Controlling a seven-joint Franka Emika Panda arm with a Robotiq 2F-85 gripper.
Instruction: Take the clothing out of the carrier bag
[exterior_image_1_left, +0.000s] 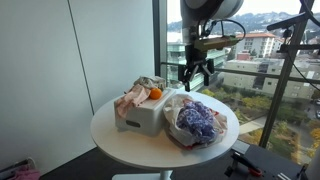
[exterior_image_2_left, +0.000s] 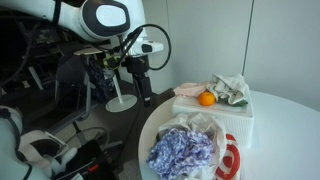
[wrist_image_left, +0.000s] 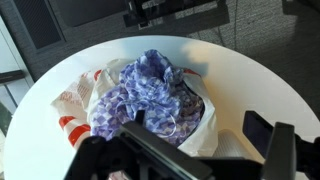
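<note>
The bunched clothing is uncovered below my gripper, so my open gripper needs to move down into the bag's opening next, onto the clothing's top (exterior_image_2_left: 180, 140) (wrist_image_left: 164, 104).
A purple and blue patterned piece of clothing (exterior_image_1_left: 198, 121) lies bunched in an open white carrier bag with red markings (exterior_image_1_left: 172, 128) on the round white table (exterior_image_1_left: 115, 140). It shows in an exterior view (exterior_image_2_left: 182, 152) and in the wrist view (wrist_image_left: 145, 95), with the bag (wrist_image_left: 200, 128) around it. My gripper (exterior_image_1_left: 196, 78) hangs above the bag, a little behind it, open and empty. It also shows in an exterior view (exterior_image_2_left: 146, 88) and at the bottom of the wrist view (wrist_image_left: 195, 150).
A white box (exterior_image_1_left: 140, 118) stands beside the bag with an orange (exterior_image_1_left: 155, 94) and crumpled cloth (exterior_image_1_left: 135, 93) on top. A large window is behind the table. A black stand and cables (exterior_image_2_left: 60, 150) are near the table's edge.
</note>
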